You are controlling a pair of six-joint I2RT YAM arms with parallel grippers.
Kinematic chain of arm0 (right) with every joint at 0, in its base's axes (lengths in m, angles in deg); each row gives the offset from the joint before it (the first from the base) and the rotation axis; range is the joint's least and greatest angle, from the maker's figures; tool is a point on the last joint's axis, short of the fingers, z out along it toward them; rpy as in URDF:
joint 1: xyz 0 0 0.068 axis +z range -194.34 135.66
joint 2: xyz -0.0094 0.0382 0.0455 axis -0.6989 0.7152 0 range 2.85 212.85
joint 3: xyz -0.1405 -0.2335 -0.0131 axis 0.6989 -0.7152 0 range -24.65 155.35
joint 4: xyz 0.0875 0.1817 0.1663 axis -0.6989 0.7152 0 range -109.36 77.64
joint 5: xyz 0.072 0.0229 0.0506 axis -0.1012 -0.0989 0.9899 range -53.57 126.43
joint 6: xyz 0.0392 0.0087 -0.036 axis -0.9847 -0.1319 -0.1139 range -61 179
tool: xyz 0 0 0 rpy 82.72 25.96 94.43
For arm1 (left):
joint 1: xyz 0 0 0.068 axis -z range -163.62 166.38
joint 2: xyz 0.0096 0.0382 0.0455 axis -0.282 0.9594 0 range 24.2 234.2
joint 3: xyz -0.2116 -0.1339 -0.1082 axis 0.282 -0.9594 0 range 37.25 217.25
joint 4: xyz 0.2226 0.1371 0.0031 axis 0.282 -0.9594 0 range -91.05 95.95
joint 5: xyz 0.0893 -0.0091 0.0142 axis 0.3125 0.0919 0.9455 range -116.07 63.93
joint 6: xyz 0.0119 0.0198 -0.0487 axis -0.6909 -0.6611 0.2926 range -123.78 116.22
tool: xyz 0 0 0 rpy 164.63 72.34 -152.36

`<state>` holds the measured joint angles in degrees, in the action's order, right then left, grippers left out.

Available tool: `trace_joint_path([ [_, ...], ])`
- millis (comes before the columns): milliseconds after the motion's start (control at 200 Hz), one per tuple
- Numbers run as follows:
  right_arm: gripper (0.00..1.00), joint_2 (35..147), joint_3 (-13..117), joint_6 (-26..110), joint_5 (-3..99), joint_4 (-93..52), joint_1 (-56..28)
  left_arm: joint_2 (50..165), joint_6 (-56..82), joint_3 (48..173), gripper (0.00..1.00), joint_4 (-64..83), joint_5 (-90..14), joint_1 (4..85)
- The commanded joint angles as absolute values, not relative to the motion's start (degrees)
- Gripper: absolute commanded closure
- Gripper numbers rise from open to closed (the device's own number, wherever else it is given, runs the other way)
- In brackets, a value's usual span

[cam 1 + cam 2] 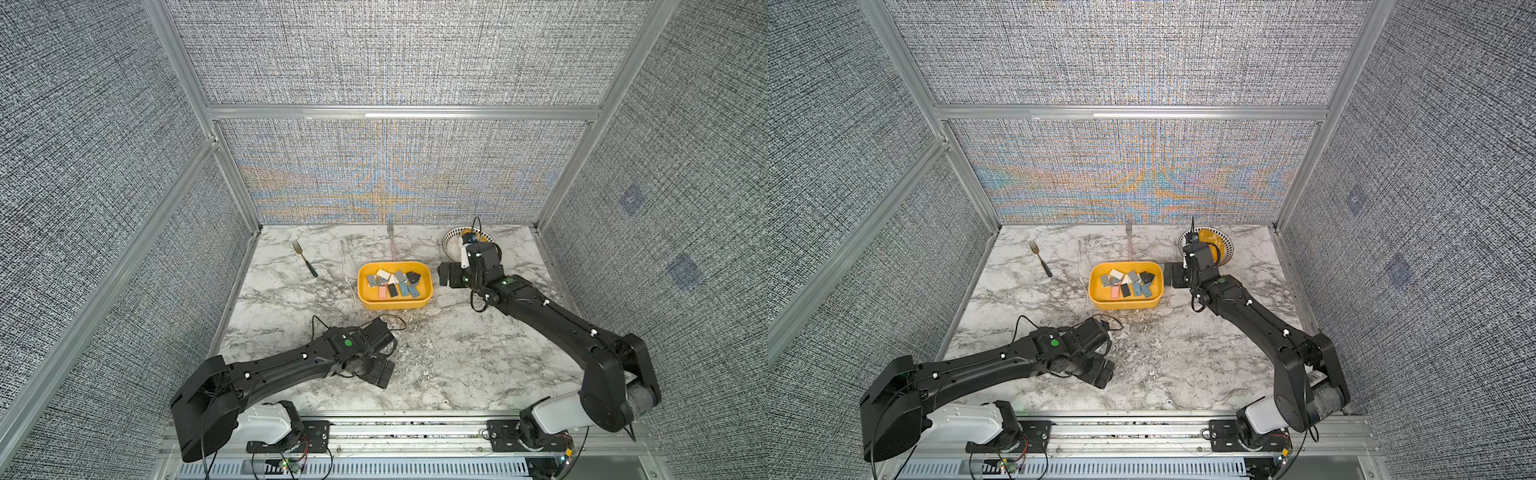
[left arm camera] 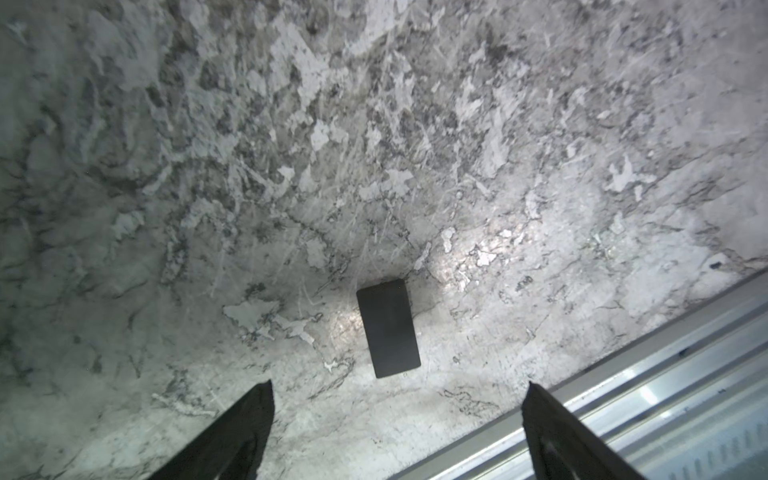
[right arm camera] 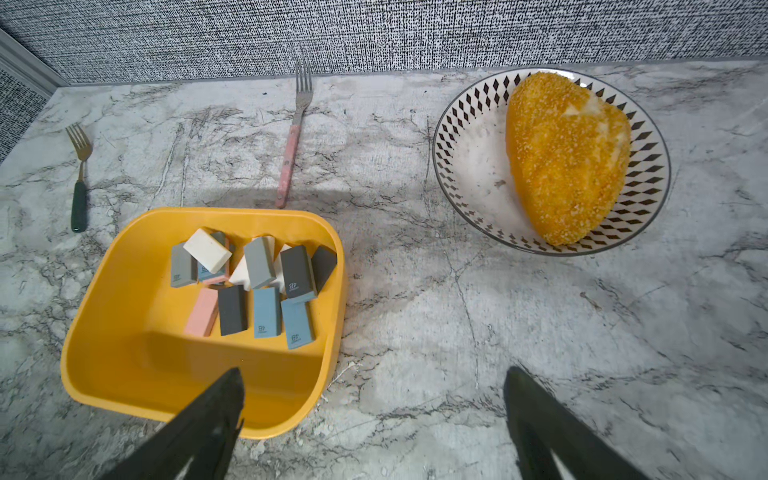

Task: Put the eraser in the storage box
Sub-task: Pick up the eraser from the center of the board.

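My left gripper has its two open fingers facing the long sides of the black eraser already. Next it needs to go down toward the marble until its fingers are around those sides, then close.
A flat black eraser (image 2: 388,328) lies on the marble near the table's front edge, seen only in the left wrist view. My left gripper (image 2: 399,386) hovers over it, open, with the eraser lying just beyond the gap between the fingers. In both top views the left gripper (image 1: 384,370) hides that eraser. The yellow storage box (image 1: 395,306) sits mid-table with several erasers (image 3: 232,309) of different colours inside. My right gripper (image 3: 374,370) is open and empty beside the box's right end, one fingertip over its near corner.
A patterned white bowl (image 3: 469,166) with a breaded yellow piece of food stands at the back right, behind the right wrist. A green-handled fork (image 1: 305,257) lies at the back left and a pink-handled fork (image 1: 392,243) behind the box. The metal front rail (image 2: 665,374) runs close to the eraser.
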<state>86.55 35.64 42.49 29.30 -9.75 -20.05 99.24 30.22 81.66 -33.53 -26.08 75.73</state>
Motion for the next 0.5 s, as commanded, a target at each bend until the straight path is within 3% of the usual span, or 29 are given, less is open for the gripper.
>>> trace_joint_path([
  [0,0.02,85.86,34.72,41.99,30.09,-11.88,-20.24,100.51,33.54,81.55,0.06,-33.01,-24.24,77.14],
  [190,0.02,86.66,33.98,42.74,31.9,-12.35,-21.43,102.7,35.71,80.88,0.08,-31.71,-23.94,78.33],
  [495,0.02,87.66,32.92,42.92,34.22,-13.01,-23.01,104.6,36.74,80.76,0.21,-31.95,-23.19,78.6],
])
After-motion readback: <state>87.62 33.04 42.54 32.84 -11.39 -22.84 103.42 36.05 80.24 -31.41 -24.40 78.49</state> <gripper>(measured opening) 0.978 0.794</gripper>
